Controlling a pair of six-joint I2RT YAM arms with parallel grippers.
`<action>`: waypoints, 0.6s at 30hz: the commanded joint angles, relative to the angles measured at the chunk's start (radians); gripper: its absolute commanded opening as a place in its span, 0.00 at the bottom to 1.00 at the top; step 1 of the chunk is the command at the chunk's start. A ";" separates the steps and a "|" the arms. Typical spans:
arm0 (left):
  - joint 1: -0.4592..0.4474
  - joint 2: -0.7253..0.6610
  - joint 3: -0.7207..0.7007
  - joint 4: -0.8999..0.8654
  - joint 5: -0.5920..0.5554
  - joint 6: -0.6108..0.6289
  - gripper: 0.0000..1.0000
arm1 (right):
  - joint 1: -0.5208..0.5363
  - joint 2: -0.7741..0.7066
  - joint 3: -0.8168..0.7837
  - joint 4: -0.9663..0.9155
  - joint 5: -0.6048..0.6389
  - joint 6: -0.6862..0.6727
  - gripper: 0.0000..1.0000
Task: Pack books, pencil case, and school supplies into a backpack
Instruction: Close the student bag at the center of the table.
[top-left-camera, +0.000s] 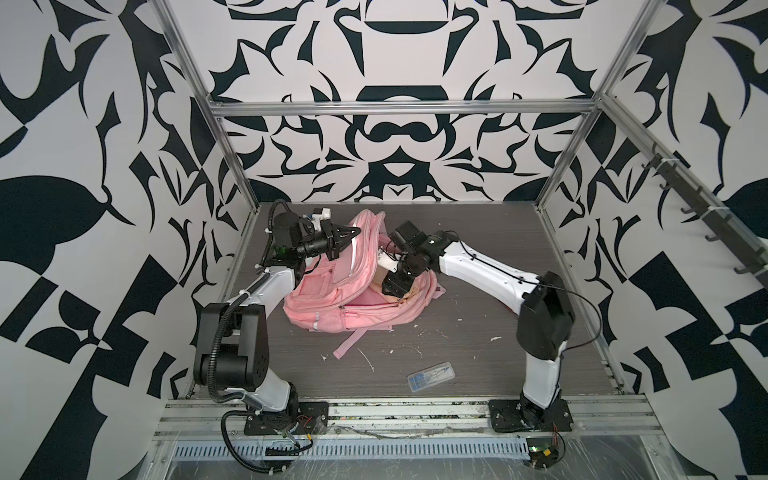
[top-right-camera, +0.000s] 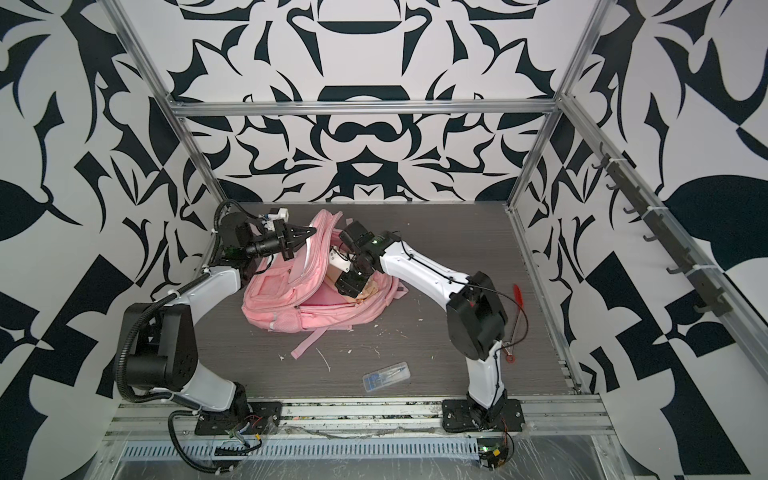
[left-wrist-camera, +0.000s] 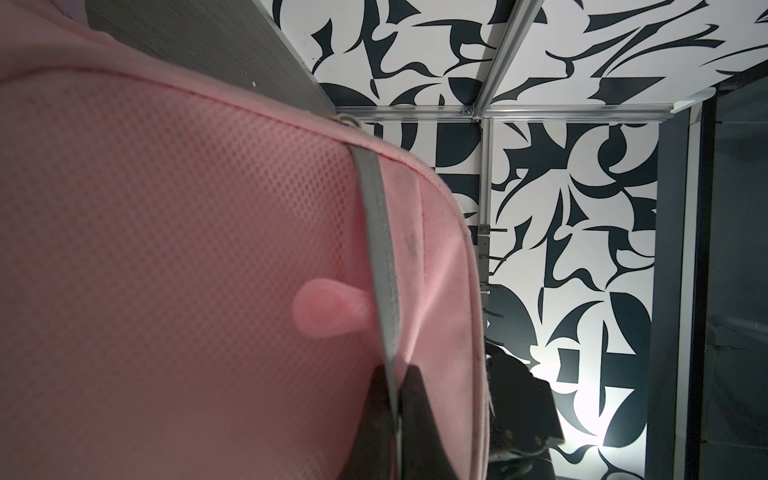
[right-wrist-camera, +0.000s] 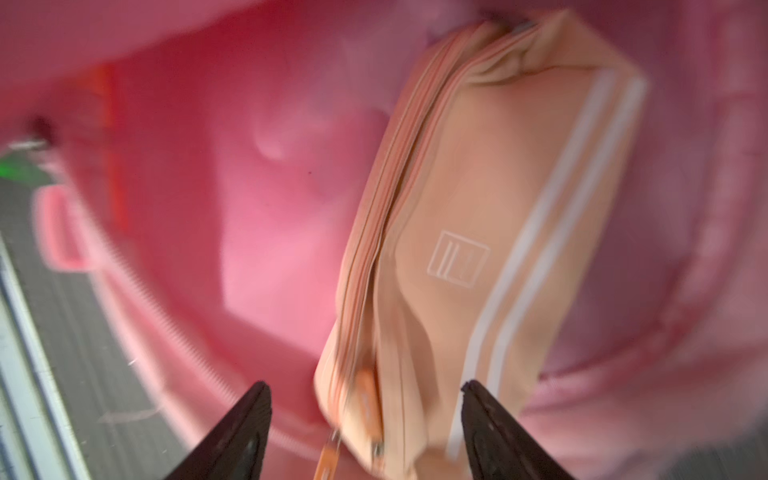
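My left gripper is holding the backpack's grey reflective strip between its fingers. It should move down slightly and let go of the strip, because the pencil case is already inside the backpack.
The pink backpack lies on the table with its main compartment gaping. My left gripper is shut on a grey reflective strip of the backpack and holds that side raised. My right gripper hovers over the opening, open. The peach pencil case with pale stripes lies inside the pink lining between the spread fingertips, apart from them. The school supplies, a small clear box, lie on the table near the front. The books are hidden.
A pink strap trails from the backpack toward the front. White scraps dot the dark table. A thin red object lies by the right arm. Metal frame posts and patterned walls close in the table.
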 joint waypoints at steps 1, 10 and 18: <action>0.008 -0.010 0.044 0.047 0.021 0.010 0.00 | 0.012 -0.180 -0.097 0.127 -0.012 0.094 0.73; 0.011 -0.024 0.024 -0.083 0.031 0.118 0.00 | -0.217 -0.304 -0.397 0.233 -0.201 0.428 0.57; 0.011 -0.088 -0.049 -0.090 0.019 0.126 0.00 | -0.245 -0.119 -0.401 0.350 -0.267 0.526 0.55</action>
